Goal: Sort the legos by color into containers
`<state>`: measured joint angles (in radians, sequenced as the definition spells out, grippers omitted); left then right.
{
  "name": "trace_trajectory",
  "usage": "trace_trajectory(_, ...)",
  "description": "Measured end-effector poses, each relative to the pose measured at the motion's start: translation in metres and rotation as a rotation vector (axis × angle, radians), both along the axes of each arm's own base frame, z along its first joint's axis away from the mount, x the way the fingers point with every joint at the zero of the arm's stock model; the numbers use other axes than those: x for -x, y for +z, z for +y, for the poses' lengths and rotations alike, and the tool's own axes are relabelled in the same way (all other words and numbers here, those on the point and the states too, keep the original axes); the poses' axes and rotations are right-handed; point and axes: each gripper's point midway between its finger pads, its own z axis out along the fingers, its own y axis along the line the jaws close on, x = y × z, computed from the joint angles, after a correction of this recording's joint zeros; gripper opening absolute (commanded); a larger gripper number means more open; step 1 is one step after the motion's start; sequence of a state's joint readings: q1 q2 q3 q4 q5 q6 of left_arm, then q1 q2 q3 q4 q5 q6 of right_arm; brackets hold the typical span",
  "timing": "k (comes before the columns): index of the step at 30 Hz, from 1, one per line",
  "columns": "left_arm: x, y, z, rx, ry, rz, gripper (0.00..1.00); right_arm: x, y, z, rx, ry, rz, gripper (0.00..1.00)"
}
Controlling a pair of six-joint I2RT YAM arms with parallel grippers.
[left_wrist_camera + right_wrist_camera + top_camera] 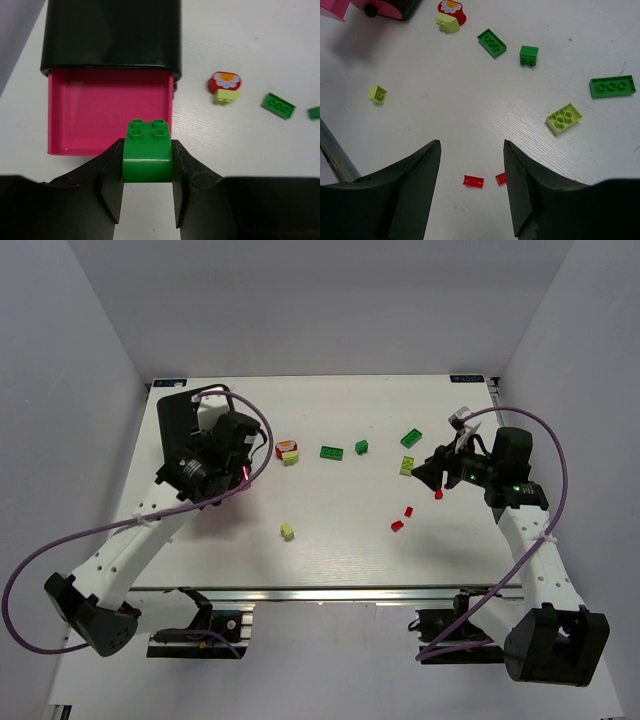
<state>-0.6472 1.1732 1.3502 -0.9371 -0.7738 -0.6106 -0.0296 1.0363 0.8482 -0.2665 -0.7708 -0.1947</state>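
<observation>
My left gripper moves outward and down over the pink drawer's bare bottom next and releases there, because the dark green brick [147,160] still hangs at the drawer's front edge.
My left gripper [147,146] is shut on a dark green brick [147,160] and holds it at the front lip of an open pink drawer [95,112]. That drawer is pulled out of the black housing [110,35] and its visible floor is bare. My right gripper [472,150] hangs open over the table, with two red bits [473,181] below it. Loose legos lie mid-table: green ones [331,452] [411,438], lime ones [408,466] [288,531] and red ones [397,526].
A round red piece with a flower top [224,81] leans on a lime brick [226,96] just right of the housing. The table's metal front rail [330,593] runs along the near edge. Purple cables loop off both arms.
</observation>
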Motion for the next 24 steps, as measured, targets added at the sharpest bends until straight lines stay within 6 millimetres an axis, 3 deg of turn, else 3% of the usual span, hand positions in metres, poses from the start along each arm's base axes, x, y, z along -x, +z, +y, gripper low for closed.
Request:
trace_trajectory(10,-0.029,-0.034,0.045,-0.075,0.166,0.091,0.01,0.001,0.003,0.001,-0.002,0.004,-0.008,0.59)
trace_trajectory(16,-0.040,-0.074,0.056,-0.069,0.189,0.189,0.07,0.002,0.003,0.001,-0.005,0.009,-0.009,0.59)
trace_trajectory(17,-0.041,-0.078,0.057,-0.065,0.187,0.200,0.11,0.002,0.003,0.001,-0.005,0.009,-0.009,0.60)
trace_trajectory(18,-0.042,-0.082,0.058,-0.063,0.187,0.211,0.23,0.002,0.003,0.001,-0.005,0.009,-0.009,0.59)
trace_trajectory(20,-0.043,-0.087,0.060,-0.055,0.188,0.221,0.37,0.002,0.003,0.001,-0.005,0.009,-0.009,0.59)
trace_trajectory(21,-0.044,-0.089,0.062,-0.052,0.190,0.224,0.53,0.002,0.003,0.001,-0.005,0.009,-0.009,0.60)
trace_trajectory(24,-0.045,-0.092,0.067,-0.047,0.191,0.233,0.68,0.002,0.003,0.001,-0.005,0.009,-0.009,0.60)
